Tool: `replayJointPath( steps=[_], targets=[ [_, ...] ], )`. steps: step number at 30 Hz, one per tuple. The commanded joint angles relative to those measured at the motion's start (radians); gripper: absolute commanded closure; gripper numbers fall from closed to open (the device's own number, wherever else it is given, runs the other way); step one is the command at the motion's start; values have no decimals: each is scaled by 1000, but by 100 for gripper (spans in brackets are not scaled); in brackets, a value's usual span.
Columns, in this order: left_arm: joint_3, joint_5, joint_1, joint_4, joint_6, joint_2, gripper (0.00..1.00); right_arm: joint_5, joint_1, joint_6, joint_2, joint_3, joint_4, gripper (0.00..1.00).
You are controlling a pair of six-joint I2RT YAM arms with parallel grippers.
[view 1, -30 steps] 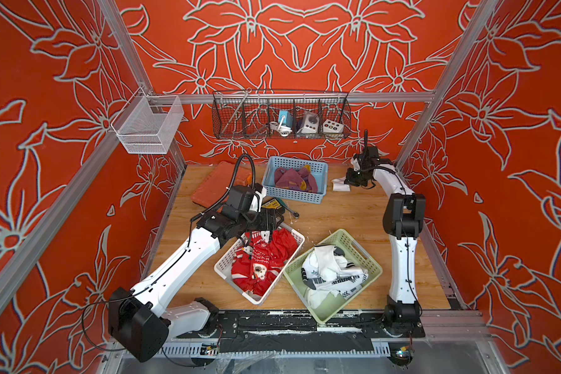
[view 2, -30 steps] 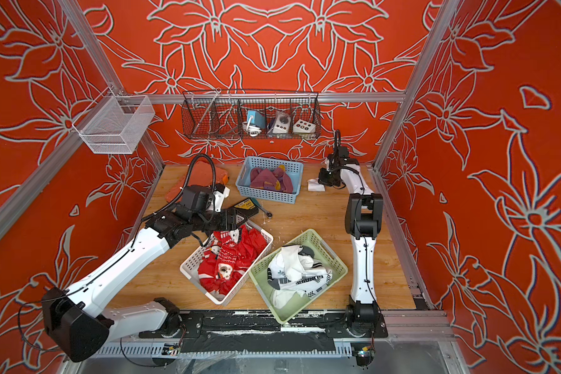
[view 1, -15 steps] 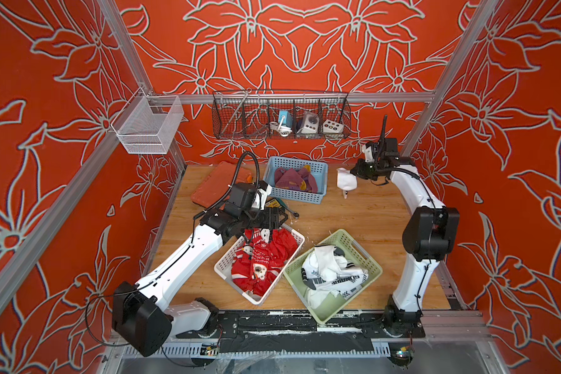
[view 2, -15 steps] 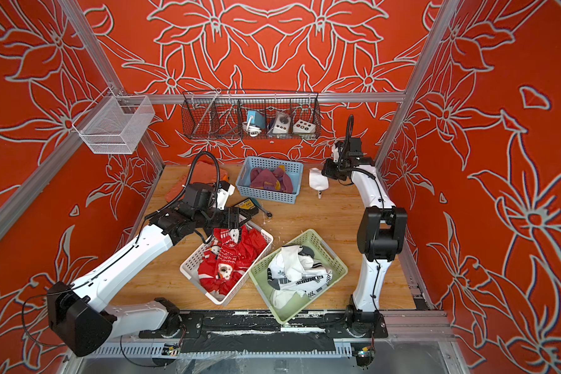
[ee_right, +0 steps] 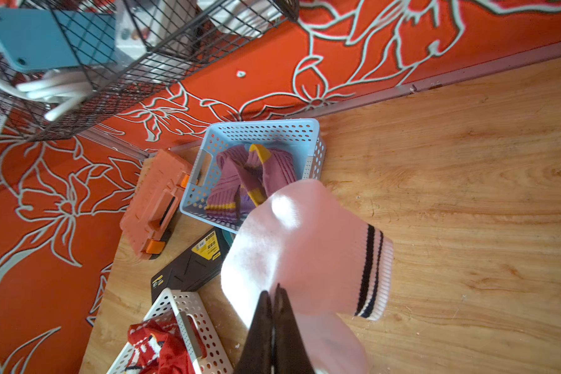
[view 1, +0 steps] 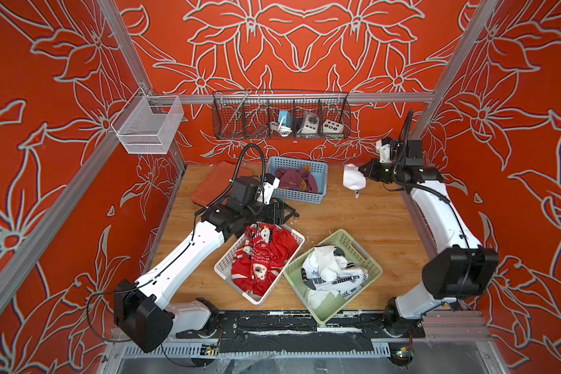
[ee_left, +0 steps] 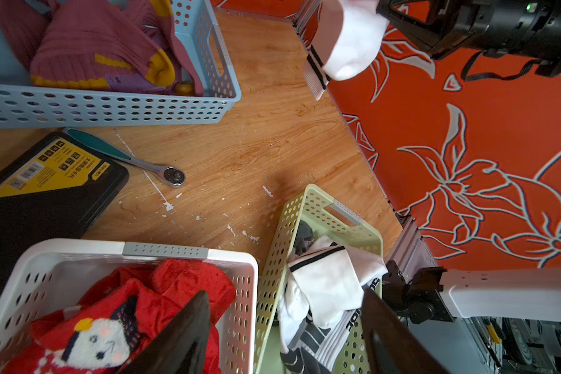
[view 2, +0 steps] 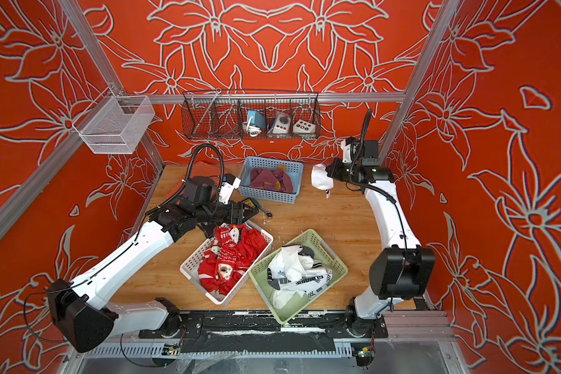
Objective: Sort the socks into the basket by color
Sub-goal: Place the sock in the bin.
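The right gripper will next swing back from beside the blue basket [view 1: 300, 194] and go down over the white socks in the green basket, to let go of its sock among matching ones.
My right gripper [ee_right: 274, 294] is shut on a white sock [ee_right: 305, 246] with black cuff stripes. In both top views that sock [view 1: 353, 176] hangs above the table's back right, beside the blue basket [view 1: 300, 194] of purple socks [view 1: 293, 178]. My left gripper [ee_left: 285, 293] is open and empty. It hovers over the far corner of the white basket [view 1: 221, 263], which holds red socks [view 1: 263, 255]. To the right of it, the green basket [view 1: 366, 251] holds white socks [view 1: 331, 272].
A black tool case [ee_left: 46, 181] and a ratchet wrench [ee_left: 127, 155] lie between the blue and white baskets. An orange case [view 1: 211, 184] sits at the back left. A wire rack [view 1: 280, 115] and a mesh bin [view 1: 149, 124] hang on the walls.
My right arm has lifted the white sock off the back of the table and its elbow has swung out to the right. The left gripper has barely moved.
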Motion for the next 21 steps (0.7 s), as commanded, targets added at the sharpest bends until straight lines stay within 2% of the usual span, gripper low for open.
replayJointPath(
  steps=[1, 8, 21],
  targets=[
    [22, 16, -11, 3, 24, -5, 30, -21, 11, 26, -112, -62, 7, 100],
    [22, 7, -64, 2, 8, 12, 33, -43, 19, 45, -309, -177, -49, 100],
    [88, -69, -237, 17, -80, 39, 29, -86, 72, 91, -621, -319, -252, 100]
  ],
)
